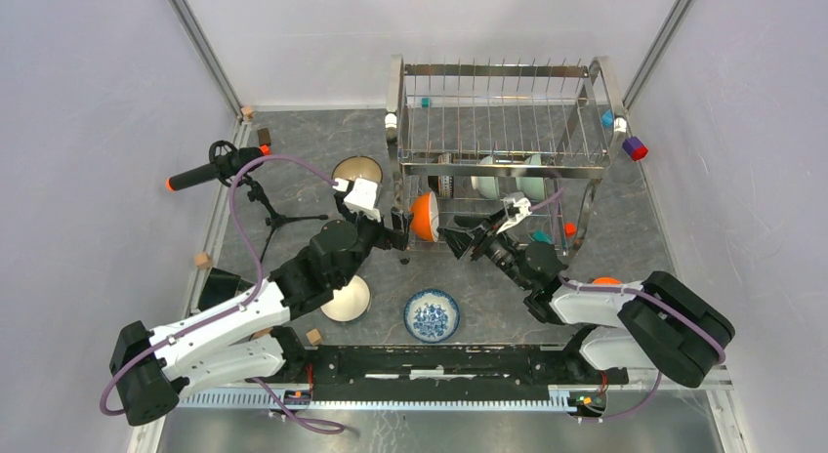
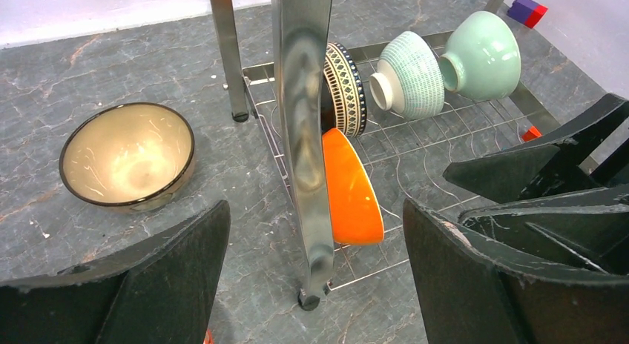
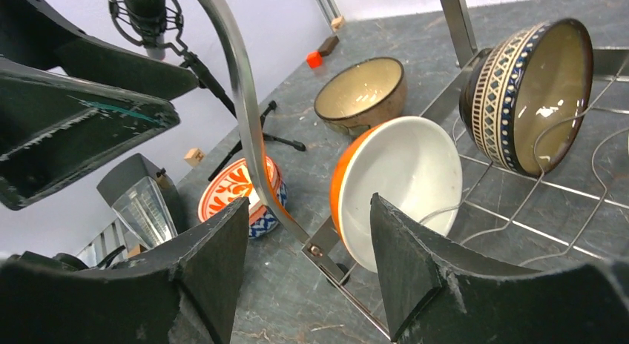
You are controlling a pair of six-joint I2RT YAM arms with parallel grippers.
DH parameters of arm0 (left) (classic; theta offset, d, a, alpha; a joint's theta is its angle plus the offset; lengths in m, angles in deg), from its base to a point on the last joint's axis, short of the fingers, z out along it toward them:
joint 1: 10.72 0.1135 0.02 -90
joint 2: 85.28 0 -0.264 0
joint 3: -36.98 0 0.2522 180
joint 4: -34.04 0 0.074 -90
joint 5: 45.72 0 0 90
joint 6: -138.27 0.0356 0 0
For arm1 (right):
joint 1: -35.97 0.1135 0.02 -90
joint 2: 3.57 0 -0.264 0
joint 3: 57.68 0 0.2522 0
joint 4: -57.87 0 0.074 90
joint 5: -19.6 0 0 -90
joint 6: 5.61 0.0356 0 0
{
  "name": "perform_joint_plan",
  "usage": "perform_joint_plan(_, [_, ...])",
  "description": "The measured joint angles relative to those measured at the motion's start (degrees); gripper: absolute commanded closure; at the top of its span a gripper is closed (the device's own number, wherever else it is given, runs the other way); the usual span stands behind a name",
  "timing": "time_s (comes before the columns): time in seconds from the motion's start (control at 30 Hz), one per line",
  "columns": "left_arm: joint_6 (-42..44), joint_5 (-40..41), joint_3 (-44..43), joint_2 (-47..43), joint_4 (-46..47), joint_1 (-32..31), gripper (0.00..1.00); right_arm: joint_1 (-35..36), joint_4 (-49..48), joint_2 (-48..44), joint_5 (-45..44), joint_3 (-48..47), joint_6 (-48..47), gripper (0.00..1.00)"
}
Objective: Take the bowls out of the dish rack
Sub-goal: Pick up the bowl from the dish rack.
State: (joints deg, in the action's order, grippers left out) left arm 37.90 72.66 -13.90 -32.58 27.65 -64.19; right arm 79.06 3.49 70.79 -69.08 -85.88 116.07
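Observation:
My right gripper moves to its left in the top view next, to the orange bowl's uncovered near rim, with the fingers astride it.
The dish rack (image 1: 498, 111) stands at the back. An orange bowl (image 2: 352, 188) with a white inside (image 3: 400, 184) stands on edge at the left end of its lower tier. Behind it stand a dark patterned bowl (image 2: 345, 88), a white-green bowl (image 2: 408, 75) and a pale green bowl (image 2: 482, 55). My left gripper (image 2: 315, 233) is open outside the rack, with the rack leg (image 2: 304, 136) and the orange bowl in line between its fingers. My right gripper (image 3: 308, 218) is open on the bowl's inner side, holding nothing.
On the table are a tan dark-rimmed bowl (image 1: 356, 170), a blue-and-white bowl (image 1: 432, 314), a red-orange patterned bowl (image 3: 237, 188) and a bowl partly under my left arm (image 1: 347, 299). A microphone on a tripod (image 1: 220, 165) stands at the left. Small coloured blocks (image 1: 635, 147) lie about.

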Motion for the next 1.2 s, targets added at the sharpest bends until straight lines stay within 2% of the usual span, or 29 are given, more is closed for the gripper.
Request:
perform_joint_plan(0.13, [0.7, -0.1, 0.0, 0.1, 0.0, 0.0, 0.08, 0.0, -2.6, 0.1, 0.2, 0.4, -1.0, 0.34])
perform_joint_plan(0.4, [4.0, -0.9, -0.7, 1.7, -0.2, 0.0, 0.08, -0.1, -0.7, 0.5, 1.0, 0.2, -3.8, 0.38])
perform_joint_plan(0.53, [4.8, -1.9, -0.9, 1.8, -0.6, 0.0, 0.08, -0.1, 2.1, 4.7, 2.8, -3.6, -4.3, 0.43])
perform_joint_plan(0.8, [5.1, -2.0, -1.0, 1.8, -1.3, 0.0, 0.08, -0.1, 3.1, 11.8, 4.3, -7.8, -2.6, 0.46])
perform_joint_plan(1.2, [5.1, -0.2, -3.8, 8.0, -3.0, 0.0, 0.09, -0.1, 4.0, 17.4, 4.3, -12.9, 0.4, 0.63])
